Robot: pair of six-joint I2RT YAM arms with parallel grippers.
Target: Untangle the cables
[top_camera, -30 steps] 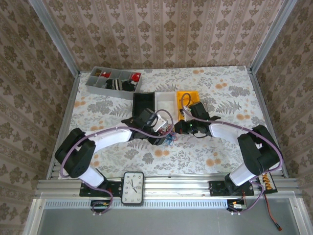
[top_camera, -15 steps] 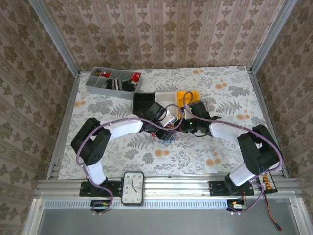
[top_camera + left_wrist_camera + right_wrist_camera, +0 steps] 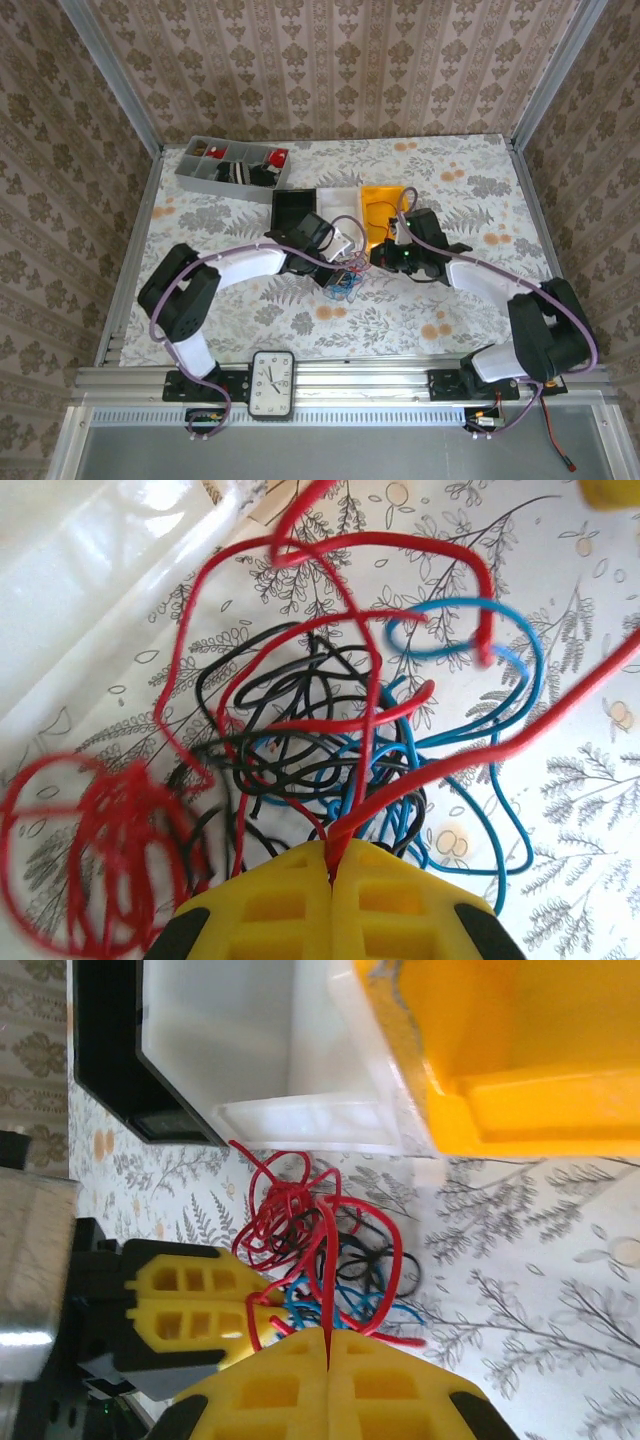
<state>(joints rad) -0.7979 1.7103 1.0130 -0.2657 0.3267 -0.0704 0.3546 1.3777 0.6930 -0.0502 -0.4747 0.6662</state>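
My right gripper should next move away from the tangle and let go of the red cable over the bare cloth (image 3: 398, 284) (image 3: 500, 1250), which is on the side opposite my left gripper.
The cables (image 3: 345, 284) are a knot of thin red, blue and black wires on the floral tablecloth, just in front of the bins. In the left wrist view the tangle (image 3: 310, 725) spreads out ahead of my left gripper (image 3: 332, 852), whose yellow jaws are shut on a red cable. My right gripper (image 3: 328, 1335) is also shut on a red strand that rises from the bundle (image 3: 285, 1215). The left gripper's yellow fingers (image 3: 190, 1305) lie close beside it, to the left. From above, the left gripper (image 3: 335, 268) and the right gripper (image 3: 376, 258) meet at the tangle from opposite sides.
A black bin (image 3: 295, 210), a white bin (image 3: 338, 203) and a yellow bin (image 3: 382, 203) stand side by side just behind the tangle. A grey tray (image 3: 200, 170) with small parts sits at the back left. A clock (image 3: 272, 383) lies on the front rail.
My left gripper has moved in to the tangle and shut on a red cable. The right arm has drawn a little to the right, still shut on its red strand.
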